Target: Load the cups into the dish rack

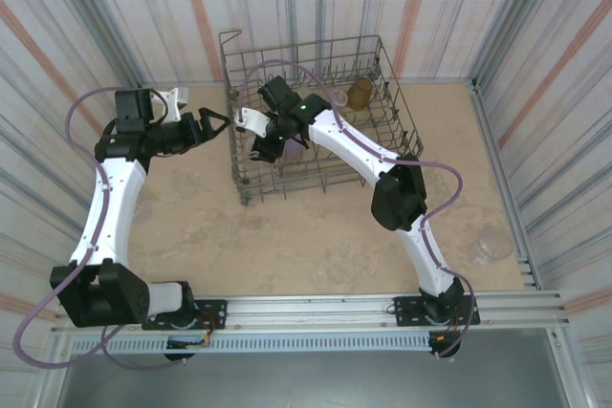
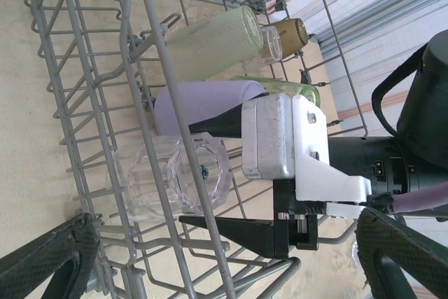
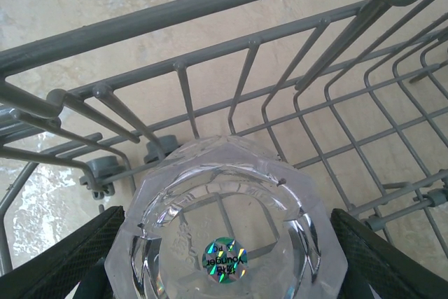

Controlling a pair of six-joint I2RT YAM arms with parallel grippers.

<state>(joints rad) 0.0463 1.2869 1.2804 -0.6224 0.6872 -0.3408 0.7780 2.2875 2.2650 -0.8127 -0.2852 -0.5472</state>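
I should next lower my right gripper toward the rack's wire bottom beside its end and release the clear cup, since that bottom lies just below my gripper.
The grey wire dish rack (image 1: pixel 397 131) stands at the back of the table. My right gripper (image 1: pixel 260 145) reaches down into its left end, shut on a clear cup (image 3: pixel 224 194). That cup is held base toward the wrist camera, just above the rack floor. Seen through the rack wall (image 2: pixel 105 103), the clear cup (image 2: pixel 189 180) sits between the right gripper's black fingers (image 2: pixel 238 232). Behind it lie a lavender cup (image 2: pixel 203 99), a yellow-green cup (image 2: pixel 217 40), another clear cup (image 2: pixel 271 43) and an amber cup (image 2: pixel 290 33). My left gripper (image 1: pixel 218 127) is open outside the rack's left side.
One more clear cup (image 1: pixel 495 243) stands on the table at the right, near the wall. Striped walls close in the table on three sides. The rack's upright tines (image 3: pixel 105 92) and tall grid sides surround the right gripper.
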